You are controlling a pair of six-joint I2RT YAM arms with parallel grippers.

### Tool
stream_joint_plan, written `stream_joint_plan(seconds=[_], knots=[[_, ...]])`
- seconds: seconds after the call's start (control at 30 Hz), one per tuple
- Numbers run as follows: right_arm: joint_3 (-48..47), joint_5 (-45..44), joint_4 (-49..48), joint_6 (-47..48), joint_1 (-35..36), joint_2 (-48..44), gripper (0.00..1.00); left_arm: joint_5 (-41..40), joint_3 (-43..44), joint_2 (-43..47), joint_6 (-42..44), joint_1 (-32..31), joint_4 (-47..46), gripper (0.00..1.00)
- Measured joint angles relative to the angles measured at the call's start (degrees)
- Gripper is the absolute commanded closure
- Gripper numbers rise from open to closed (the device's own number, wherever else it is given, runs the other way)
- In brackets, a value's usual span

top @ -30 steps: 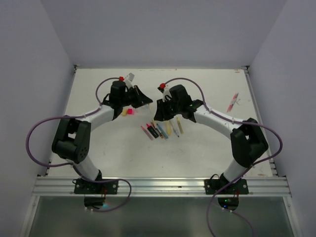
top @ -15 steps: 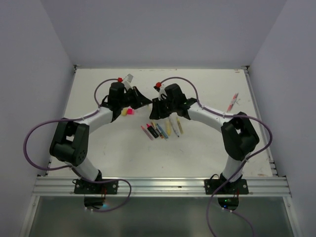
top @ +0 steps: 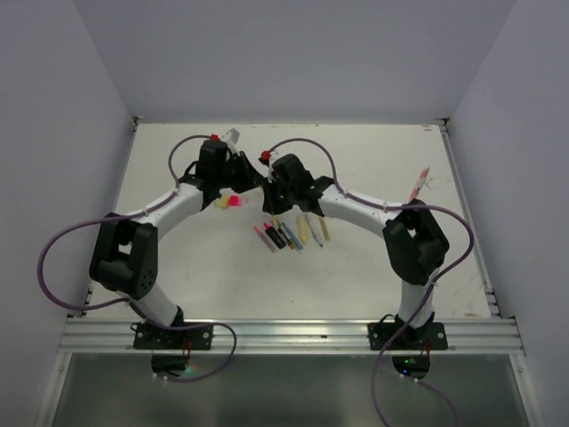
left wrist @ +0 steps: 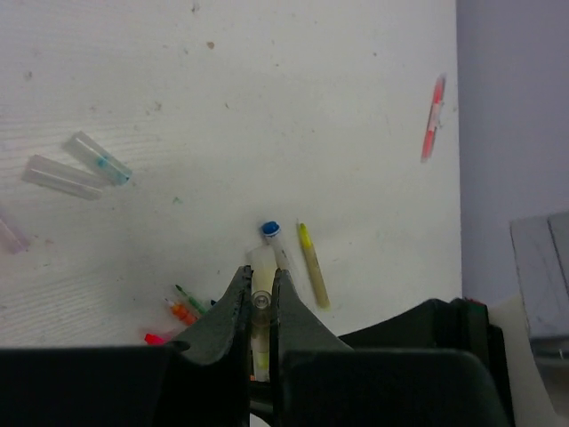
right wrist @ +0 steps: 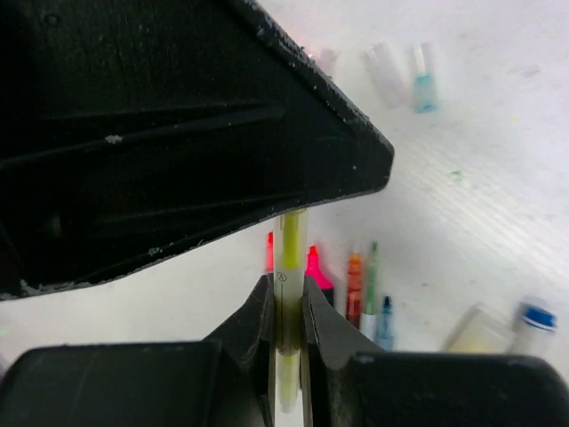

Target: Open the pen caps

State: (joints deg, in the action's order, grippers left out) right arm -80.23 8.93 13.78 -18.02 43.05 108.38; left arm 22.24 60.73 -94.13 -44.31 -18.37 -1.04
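Note:
My right gripper should go to its right in the top view and down to bare tabletop beside the loose yellow pen to release.
A slim yellow pen with a clear sleeve spans the gap between my two grippers above the back middle of the table. My right gripper is shut on its clear barrel. My left gripper is shut on the same pen, whose clear round end shows between the fingers. In the top view the left gripper and right gripper nearly touch. I cannot tell which end carries the cap. Loose pen caps lie on the table: yellow, pink, clear ones.
A row of pens lies just in front of the grippers, among them pink, orange and green. A blue-capped pen and a yellow pen lie beside them. One red pen lies far right.
My right arm has swung left to meet the left gripper, and its jaws have closed on the yellow pen. The left gripper stayed shut and shifted slightly back.

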Motion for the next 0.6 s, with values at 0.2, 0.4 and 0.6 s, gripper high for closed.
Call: stream_joint_plan(seconds=[0.2,0.4,0.6], knots=[[-1.68,-17.40,2.49,3.19,5.31,0.00,1.00,-4.15,3.87,-0.04,0.63,-0.92,7.28,1.00],[-1.38,-23.45,2.43,4.87,6.78,-0.13,1.00,-3.41,5.66,-1.07,-1.40,-0.68,9.29,1.00],[-0.81,-22.64,0.81,5.53,6.78,-0.55,1.00,-0.42,5.60,-1.27,-3.43,1.33,9.25,1.00]])
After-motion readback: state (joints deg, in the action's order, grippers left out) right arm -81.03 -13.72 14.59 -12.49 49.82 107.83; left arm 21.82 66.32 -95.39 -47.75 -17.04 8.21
